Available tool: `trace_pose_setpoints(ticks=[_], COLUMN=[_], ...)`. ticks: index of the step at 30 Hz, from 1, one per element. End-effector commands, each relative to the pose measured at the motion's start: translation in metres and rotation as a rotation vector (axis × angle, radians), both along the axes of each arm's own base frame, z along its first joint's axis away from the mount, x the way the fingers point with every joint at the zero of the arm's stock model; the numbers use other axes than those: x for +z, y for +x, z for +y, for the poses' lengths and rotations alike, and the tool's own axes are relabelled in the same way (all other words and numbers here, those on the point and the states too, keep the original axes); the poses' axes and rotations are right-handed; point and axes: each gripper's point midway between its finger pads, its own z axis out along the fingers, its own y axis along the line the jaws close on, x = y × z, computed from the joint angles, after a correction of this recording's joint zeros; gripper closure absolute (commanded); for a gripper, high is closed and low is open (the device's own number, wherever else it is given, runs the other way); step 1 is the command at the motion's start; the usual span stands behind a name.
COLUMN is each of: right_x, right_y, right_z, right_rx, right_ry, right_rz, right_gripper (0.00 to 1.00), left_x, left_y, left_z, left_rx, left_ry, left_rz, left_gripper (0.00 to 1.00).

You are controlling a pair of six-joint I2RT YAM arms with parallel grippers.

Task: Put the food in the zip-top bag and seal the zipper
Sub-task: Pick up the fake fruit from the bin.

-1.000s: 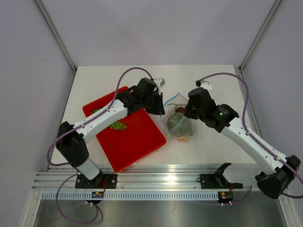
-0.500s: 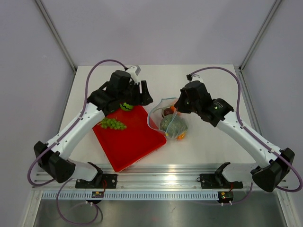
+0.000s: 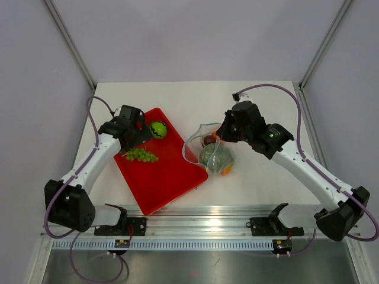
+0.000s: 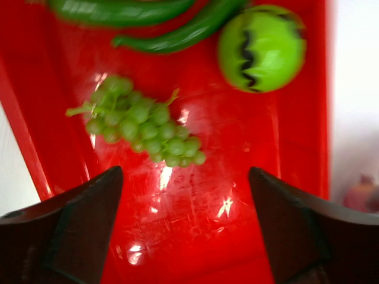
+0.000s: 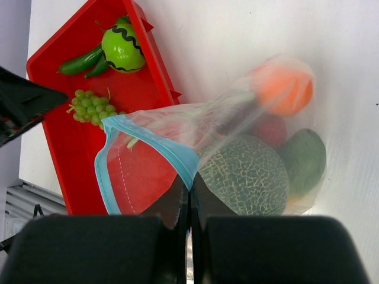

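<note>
I will lower and turn my left gripper next until its open fingers are on both sides of the bunch's middle point(image 3: 142, 155) point(image 4: 145, 126), because the green grape bunch lies at an angle below it.
The clear zip-top bag point(image 3: 211, 151) lies right of the red tray and holds a netted melon point(image 5: 246, 174), an orange point(image 5: 287, 89), a red fruit point(image 5: 269, 130) and a green mango point(image 5: 303, 158). My right gripper point(image 5: 189, 188) is shut on the light blue zipper point(image 5: 169, 151), holding the mouth open toward the tray. My left gripper point(image 4: 185, 177) is open and empty just above the tray, near the green grape bunch point(image 4: 145, 129). Beyond the grapes lie a green ball with a black zigzag point(image 4: 260, 47) and green chili peppers.
The red tray point(image 3: 169, 180) sits at an angle on the white table, left of centre, one corner close to the bag. In the top view my left gripper point(image 3: 135, 138) hovers at the tray's far left edge. Grey walls enclose the table; a rail runs along the near edge.
My left gripper has opened and swung left, away from the bag's mouth to over the tray by the grapes. My right gripper stays shut on the zipper; the bag's mouth now gapes.
</note>
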Motion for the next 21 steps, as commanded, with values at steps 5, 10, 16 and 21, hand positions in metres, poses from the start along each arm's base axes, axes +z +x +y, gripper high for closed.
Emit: trace_pose_setpoints(ticks=[5,10,16,21], right_x=[0.028,0.022,0.017,0.016], right_y=[0.0,-0.003,-0.003,-0.003], right_z=[0.008,0.006,0.011,0.01], right_rx=[0.037,0.033,0.043,0.044], right_ry=[0.078,0.071,0.079,0.077], right_rz=[-0.068,-0.054,-0.035,-0.029], right_gripper=[1.0,1.0,1.0,1.0], left_x=[-0.045,-0.054,-0.072,-0.08], left_y=[0.001,0.002,0.002,0.013], left_z=[0.022,0.027,0.027,0.025], left_rx=[0.331,0.416,0.477,0.507], left_ry=[0.028,0.076,0.079,0.094], left_rz=[0.078,0.123,0.147,0.134], left_gripper=[0.06,0.11,0.05,0.02])
